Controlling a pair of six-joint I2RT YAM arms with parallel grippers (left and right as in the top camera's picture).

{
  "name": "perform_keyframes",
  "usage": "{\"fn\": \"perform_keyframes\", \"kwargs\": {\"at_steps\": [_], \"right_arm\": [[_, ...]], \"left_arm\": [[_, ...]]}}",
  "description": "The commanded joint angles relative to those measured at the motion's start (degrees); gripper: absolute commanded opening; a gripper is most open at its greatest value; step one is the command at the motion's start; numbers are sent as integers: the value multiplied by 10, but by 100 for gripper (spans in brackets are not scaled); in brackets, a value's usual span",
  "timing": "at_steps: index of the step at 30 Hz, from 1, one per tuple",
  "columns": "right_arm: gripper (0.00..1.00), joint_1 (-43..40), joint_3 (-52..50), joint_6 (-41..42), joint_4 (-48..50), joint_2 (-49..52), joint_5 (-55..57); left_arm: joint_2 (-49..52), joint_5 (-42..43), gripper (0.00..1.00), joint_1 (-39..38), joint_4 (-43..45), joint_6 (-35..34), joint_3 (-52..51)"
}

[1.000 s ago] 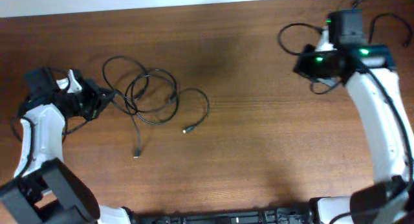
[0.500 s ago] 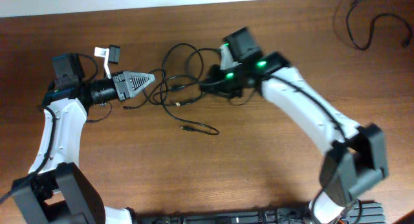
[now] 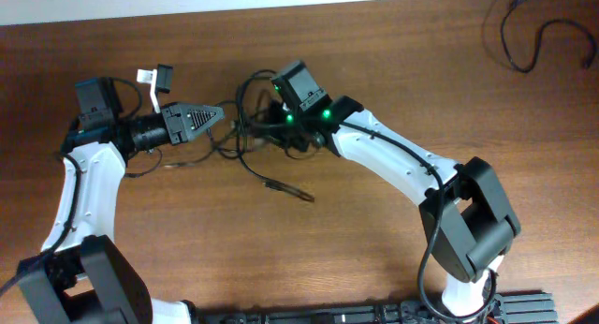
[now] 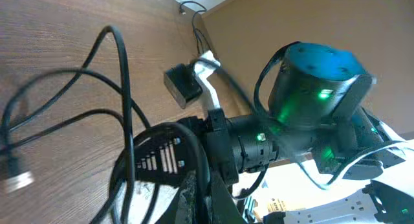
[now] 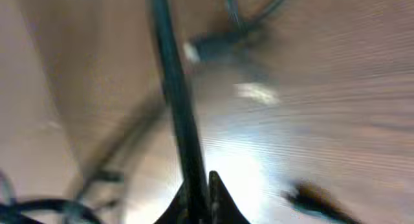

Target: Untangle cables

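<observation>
My right gripper has the taut cord and needs to carry it off the tangle to the bare tabletop by the separate cord (image 3: 510, 109), to the gripper's right in the overhead view, and let go of it there.
The cables (image 3: 245, 137) are thin black cords bunched in a tangle at the table's middle left, with one loose plug end trailing forward (image 3: 292, 190). My left gripper (image 3: 217, 113) points right and is shut on a cable strand; in the left wrist view its jaws (image 4: 208, 199) pinch a black cord and loops (image 4: 123, 75) hang over the wood. My right gripper (image 3: 267, 125) meets the tangle from the right. In the right wrist view its jaws (image 5: 199, 201) are shut on a taut black cord (image 5: 171, 88).
A separate black cord (image 3: 524, 29) lies at the back right corner. The right arm's wrist (image 4: 310, 88), lit green, is close in front of the left gripper. The table's far edge (image 3: 281, 6) meets a white wall.
One second ago the arms were far apart and the cables lay loose. Both grippers have since closed on cords, and the right gripper has moved left, bunching the tangle.
</observation>
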Motion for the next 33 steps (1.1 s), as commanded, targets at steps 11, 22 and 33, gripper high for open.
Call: {"fn": "perform_keyframes", "kwargs": {"at_steps": [11, 22, 33], "right_arm": [[4, -393, 1, -224, -366, -302, 252], [4, -658, 1, -253, -403, -303, 345], [4, -878, 252, -278, -466, -312, 379]], "left_arm": [[-15, -346, 0, 113, 0, -220, 9], [-15, -677, 0, 100, 47, -353, 8], [-12, -726, 0, -161, 44, -285, 6]]}}
